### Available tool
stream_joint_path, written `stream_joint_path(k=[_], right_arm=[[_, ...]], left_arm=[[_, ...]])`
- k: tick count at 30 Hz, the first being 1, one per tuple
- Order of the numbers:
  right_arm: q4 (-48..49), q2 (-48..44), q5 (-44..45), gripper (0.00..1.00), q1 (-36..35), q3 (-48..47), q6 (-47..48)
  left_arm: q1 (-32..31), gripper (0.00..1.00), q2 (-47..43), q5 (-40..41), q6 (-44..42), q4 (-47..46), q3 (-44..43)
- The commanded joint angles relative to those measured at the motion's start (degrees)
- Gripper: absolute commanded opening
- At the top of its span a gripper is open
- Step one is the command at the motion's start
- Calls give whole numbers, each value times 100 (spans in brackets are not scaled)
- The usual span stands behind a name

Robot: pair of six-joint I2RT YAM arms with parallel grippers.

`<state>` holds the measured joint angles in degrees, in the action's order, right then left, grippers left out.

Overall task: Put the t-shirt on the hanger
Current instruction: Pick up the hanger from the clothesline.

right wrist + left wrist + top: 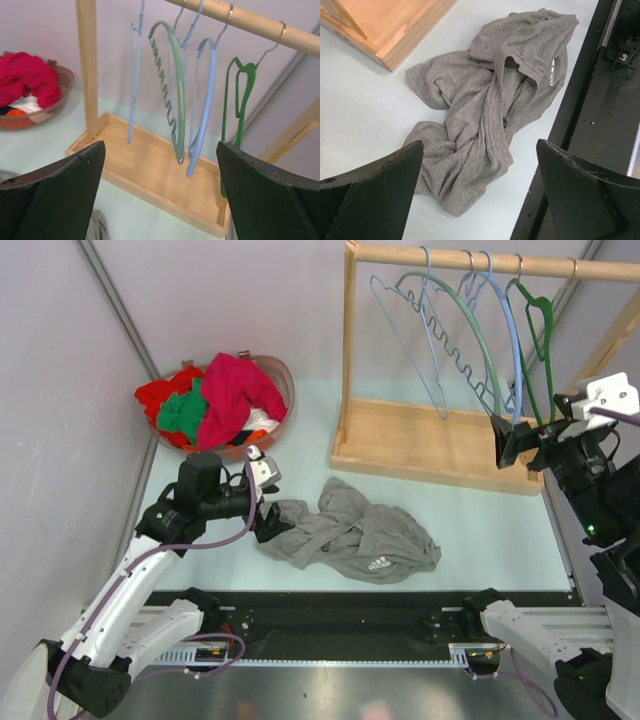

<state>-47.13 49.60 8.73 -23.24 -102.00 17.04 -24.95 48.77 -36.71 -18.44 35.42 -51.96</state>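
I should swing my right gripper to the left in the top view next, onto the near arm of the basket-side pale blue hanger, because that hanger hangs apart.
The grey t-shirt (350, 532) lies crumpled on the table, its white logo facing the near edge; it fills the left wrist view (490, 115). My left gripper (268, 524) is open and empty, just above the shirt's left end (480, 195). A thin pale blue hanger (441, 405) hangs leftmost on the wooden rail (133, 85). A second pale blue hanger (516, 350) hangs between the sage-green and dark green ones (209, 85). My right gripper (505, 445) is open and empty, raised and facing the rack's right end, apart from all hangers (160, 195).
The wooden rack (430, 445) has a tray base and a top rail (480, 260). A sage-green wavy hanger (176, 100) and a dark green hanger (240, 95) also hang there. A brown basket (285, 375) of red, green and magenta garments stands back left. A black rail (350, 605) runs along the near edge.
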Motion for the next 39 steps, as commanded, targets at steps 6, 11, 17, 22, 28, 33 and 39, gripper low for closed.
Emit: stream_joint_path(k=[6, 11, 17, 22, 28, 33, 39], right_arm=[[-269, 1296, -614, 81, 74, -1287, -490], [-314, 2156, -1356, 75, 66, -1630, -561], [-130, 3194, -1330, 70, 232, -2158, -421], [-59, 3687, -1435, 66, 417, -2281, -447], [310, 4092, -1409, 66, 566, -2202, -394], [354, 4355, -1716, 66, 672, -2097, -350], [556, 4435, -1998, 61, 751, -1798, -447]], left_arm=[[34, 100, 123, -310, 507, -465, -464], [34, 100, 141, -372, 727, -694, -411], [122, 100, 36, -328, 754, -677, -411], [157, 100, -35, -293, 736, -659, -332], [157, 100, -17, -258, 736, -712, -332], [157, 100, 18, -232, 701, -738, -297], [157, 100, 62, -135, 569, -747, -332]])
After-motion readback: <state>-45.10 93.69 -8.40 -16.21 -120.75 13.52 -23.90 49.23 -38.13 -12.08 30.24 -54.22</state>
